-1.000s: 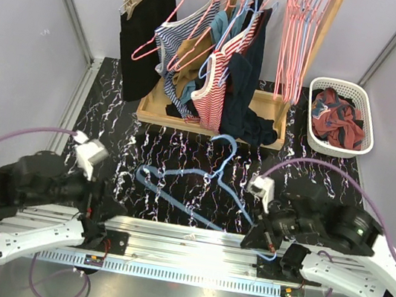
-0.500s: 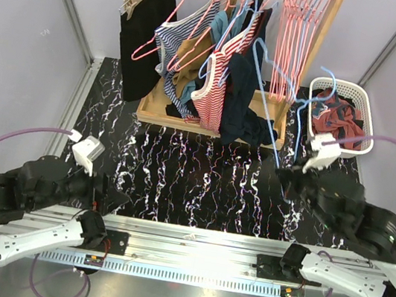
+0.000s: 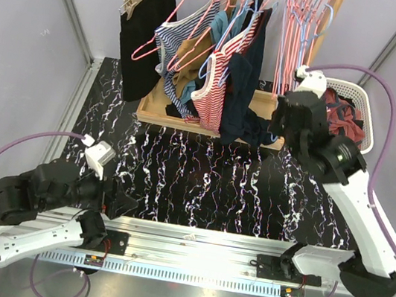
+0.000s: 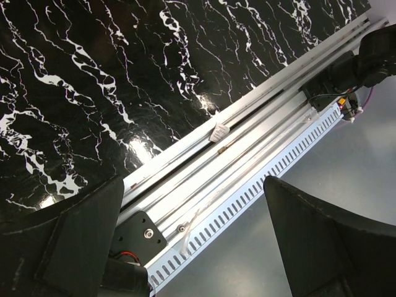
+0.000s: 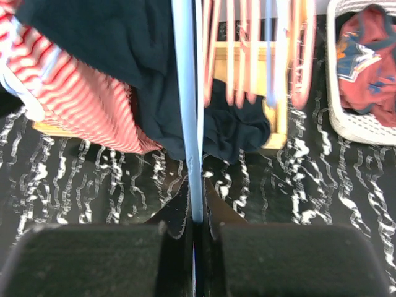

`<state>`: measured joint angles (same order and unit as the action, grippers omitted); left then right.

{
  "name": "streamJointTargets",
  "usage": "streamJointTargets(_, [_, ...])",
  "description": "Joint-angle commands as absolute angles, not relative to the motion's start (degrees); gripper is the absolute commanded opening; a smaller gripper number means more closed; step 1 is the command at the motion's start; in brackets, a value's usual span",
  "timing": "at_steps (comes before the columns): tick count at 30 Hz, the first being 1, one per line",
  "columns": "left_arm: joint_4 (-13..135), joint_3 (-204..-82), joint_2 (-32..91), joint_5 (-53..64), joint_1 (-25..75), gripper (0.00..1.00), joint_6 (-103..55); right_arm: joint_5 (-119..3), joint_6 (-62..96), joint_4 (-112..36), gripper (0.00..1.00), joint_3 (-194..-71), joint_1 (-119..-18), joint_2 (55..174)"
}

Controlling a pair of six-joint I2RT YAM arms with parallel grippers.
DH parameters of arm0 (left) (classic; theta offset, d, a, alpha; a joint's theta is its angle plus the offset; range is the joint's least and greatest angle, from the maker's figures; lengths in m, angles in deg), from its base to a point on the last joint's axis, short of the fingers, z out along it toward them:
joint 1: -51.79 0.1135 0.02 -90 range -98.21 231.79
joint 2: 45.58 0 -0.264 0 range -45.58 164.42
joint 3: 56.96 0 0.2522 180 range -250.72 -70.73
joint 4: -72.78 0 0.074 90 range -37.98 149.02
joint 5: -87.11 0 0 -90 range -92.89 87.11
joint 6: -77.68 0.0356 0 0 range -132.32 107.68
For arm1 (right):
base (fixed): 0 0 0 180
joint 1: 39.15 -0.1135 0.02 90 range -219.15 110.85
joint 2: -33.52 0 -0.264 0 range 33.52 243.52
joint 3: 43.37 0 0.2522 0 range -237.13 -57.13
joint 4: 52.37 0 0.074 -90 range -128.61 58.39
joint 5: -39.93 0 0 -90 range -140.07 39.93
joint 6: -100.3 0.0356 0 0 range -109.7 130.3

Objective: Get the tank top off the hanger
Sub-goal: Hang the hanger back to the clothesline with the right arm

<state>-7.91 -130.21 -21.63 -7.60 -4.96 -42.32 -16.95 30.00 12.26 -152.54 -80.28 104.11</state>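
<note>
My right gripper carries the bare blue hanger outward next and releases it there, since the rack's bar is free between navy garment and pink hangers.
My right gripper [image 3: 287, 108] is raised at the right end of the wooden clothes rack [image 3: 322, 32], shut on a bare blue hanger [image 3: 321, 21] that stands among the pink hangers [image 3: 296, 28]. In the right wrist view the blue hanger's rod [image 5: 189, 93] is pinched between the jaws of my right gripper [image 5: 195, 216]. Red-and-white striped tank tops [image 3: 210, 94] hang on the rack and show at the left of the right wrist view [image 5: 74, 99]. My left gripper [image 3: 118, 200] is open and empty, low by the front rail [image 4: 247, 154], its fingers [image 4: 80, 241] wide apart.
A white basket [image 3: 360, 148] at the back right holds red and blue clothes; it also shows in the right wrist view [image 5: 356, 127]. Black shorts [image 3: 145, 27], striped tops and a navy garment [image 3: 241, 87] hang on the rack. The black marble table [image 3: 201, 179] lies below.
My right arm has lifted the blue hanger from the table's front edge and carried it up to the pink hangers on the rack. My left arm has shifted slightly right.
</note>
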Motion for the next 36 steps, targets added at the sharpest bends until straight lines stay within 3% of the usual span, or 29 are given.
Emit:
streamJointTargets(1, [-3.91,-130.23,-22.55,-6.23,-5.16,0.99,-41.59,-24.40,29.02,9.81,0.00,-159.77,-77.83,108.64])
streamJointTargets(10, [-2.50,-129.00,-24.57,-5.35,-5.16,0.99,-42.29,-34.51,26.82,14.29,0.00,-173.74,-68.53,122.09])
streamJointTargets(21, [0.40,-127.33,-26.41,-3.24,-5.16,0.99,-43.52,-38.92,23.04,30.20,0.00,-205.47,-63.67,146.26])
streamJointTargets(32, [0.93,-126.62,-27.47,-3.24,-5.16,0.99,-44.22,-32.06,21.90,31.96,0.01,-206.45,-63.15,148.66])
streamJointTargets(34, [1.19,-126.45,-27.47,-3.24,-5.16,0.99,-44.22,-31.70,22.07,32.14,0.30,-206.37,-63.32,147.26])
streamJointTargets(36, [1.45,-126.27,-27.56,-3.24,-5.16,0.99,-44.40,-33.97,22.51,30.92,0.45,-203.31,-63.24,143.41])
